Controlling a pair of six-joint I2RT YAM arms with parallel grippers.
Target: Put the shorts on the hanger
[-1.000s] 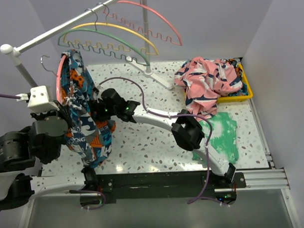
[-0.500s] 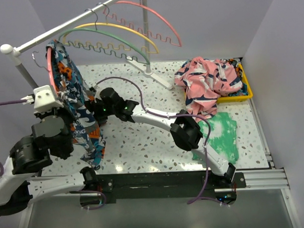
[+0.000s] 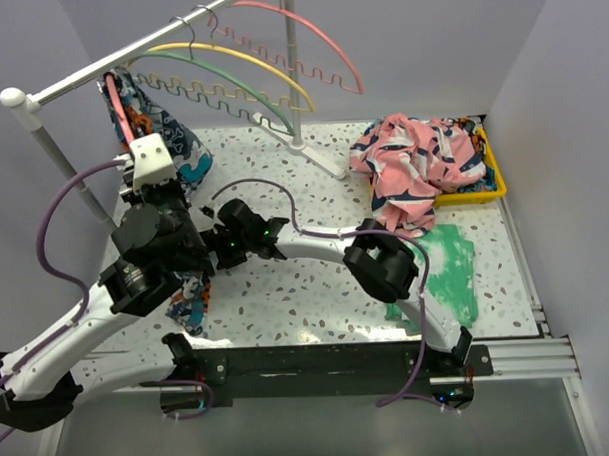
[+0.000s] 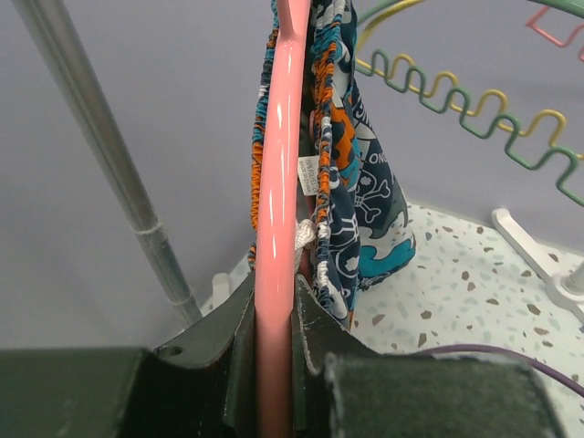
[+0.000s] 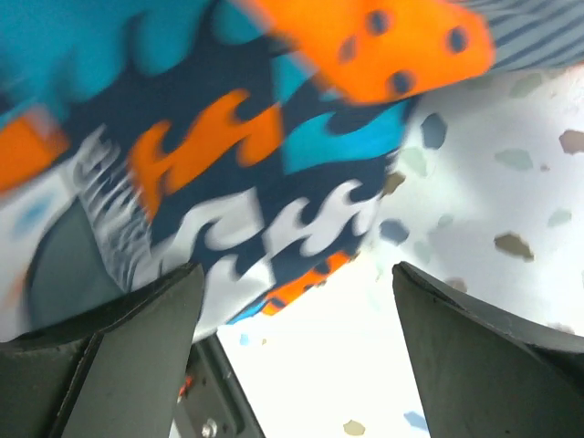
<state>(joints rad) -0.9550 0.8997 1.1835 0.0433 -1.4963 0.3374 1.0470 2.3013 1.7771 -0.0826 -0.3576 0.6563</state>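
Note:
The left gripper should next raise the pink hanger away from the robot's base to the rack's bar (image 3: 116,58), then lower the hanger to hang it there.
The pink hanger (image 3: 118,99) is held up close to the rack's rail, and my left gripper (image 3: 139,144) is shut on its arch. The left wrist view shows that arch (image 4: 278,182) pinched between the jaws of the left gripper (image 4: 274,319). The shorts (image 3: 180,152), printed teal, navy, orange and white, hang over the hanger and reach down past my left arm. Their elastic waistband (image 4: 351,210) lies along the arch. My right gripper (image 3: 220,246) stands open beside the lower cloth. In the right wrist view the right gripper (image 5: 297,301) holds nothing, and the shorts' hem (image 5: 228,137) hangs just beyond its fingertips.
The metal rail (image 3: 128,54) carries a yellow hanger (image 3: 239,60), a green hanger (image 3: 229,83) and another pink one (image 3: 318,32). A yellow bin (image 3: 493,176) at the back right holds a pink-white-navy garment (image 3: 417,159). A green cloth (image 3: 441,268) lies on the table to the right.
My left arm has lifted the hanger and shorts up and back toward the rail. The right gripper has moved down by the lower cloth, its jaws slightly wider.

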